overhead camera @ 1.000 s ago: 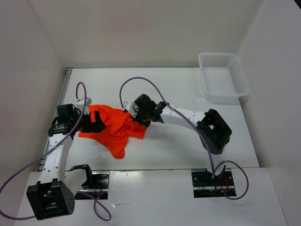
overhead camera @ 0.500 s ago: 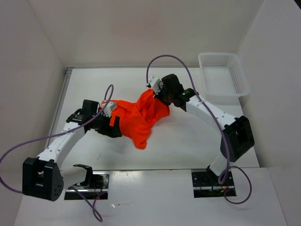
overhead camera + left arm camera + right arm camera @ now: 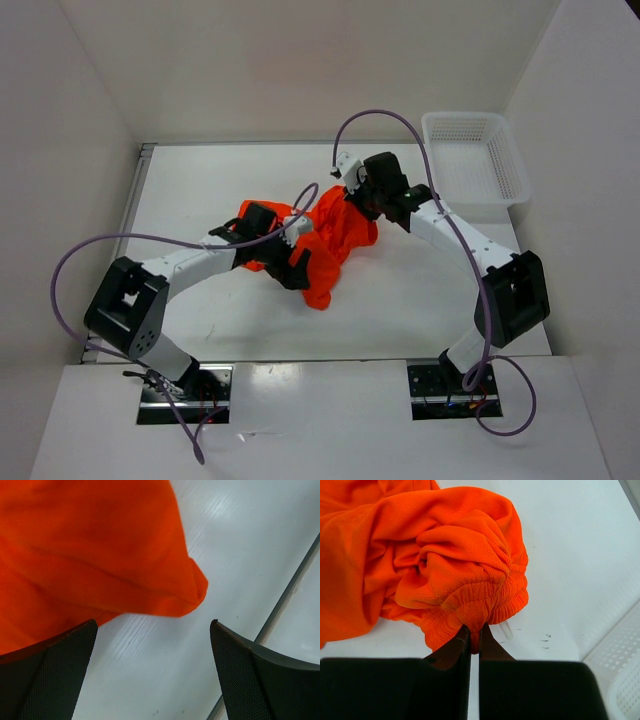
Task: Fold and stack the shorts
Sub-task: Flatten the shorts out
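I will next bring my left gripper down and to the right in the top view, onto the shorts' near corner (image 3: 318, 300) (image 3: 189, 600). There is still bare table between its open fingers and that corner.
The bright orange shorts (image 3: 330, 245) lie bunched in the middle of the white table (image 3: 420, 310), lifted at their far right end. My right gripper (image 3: 352, 203) is shut on the ribbed waistband (image 3: 476, 614), whose fabric is pinched between the two dark fingers. The rest of the shorts (image 3: 395, 555) hangs crumpled to the left in the right wrist view. My left gripper (image 3: 298, 272) stands wide open at the near left side of the cloth, low over the table. A corner of the shorts (image 3: 185, 592) lies just ahead of its fingertips (image 3: 235, 655), with only bare table between them.
A white mesh basket (image 3: 473, 162) sits at the back right corner of the table, and its rim (image 3: 622, 660) shows in the right wrist view. A small white cord end (image 3: 505, 629) hangs from the waistband. White walls enclose the table on three sides.
The right gripper has carried the waistband up and to the right, dragging the shorts across the table. The left arm has swung right after the cloth, staying open.
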Controlling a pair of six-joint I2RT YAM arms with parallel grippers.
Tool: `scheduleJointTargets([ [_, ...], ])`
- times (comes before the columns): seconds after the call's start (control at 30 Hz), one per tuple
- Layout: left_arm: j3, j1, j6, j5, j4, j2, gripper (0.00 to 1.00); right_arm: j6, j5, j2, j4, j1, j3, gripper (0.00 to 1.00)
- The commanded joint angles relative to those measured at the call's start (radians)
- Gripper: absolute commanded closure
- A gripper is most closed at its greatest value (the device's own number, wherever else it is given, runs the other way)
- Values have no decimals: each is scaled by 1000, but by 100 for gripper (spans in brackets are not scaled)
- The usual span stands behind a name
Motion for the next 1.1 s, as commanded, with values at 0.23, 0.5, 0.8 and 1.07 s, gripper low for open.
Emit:
scheduleJointTargets([
  [0.23, 38, -115, 5, 47, 185, 204, 0, 19, -8, -85, 51, -15, -27, 100],
  [0.5, 23, -188, 5, -220, 161, 227, 9, 28, -8, -118, 60, -44, -36, 100],
  [0.8, 13, -208, 5, -275, 259, 277, 100, 39, 12, -127, 70, -44, -45, 100],
  [1.07, 139, -110, 5, -470, 142, 147, 100, 17, 91, -107, 122, -73, -19, 100],
])
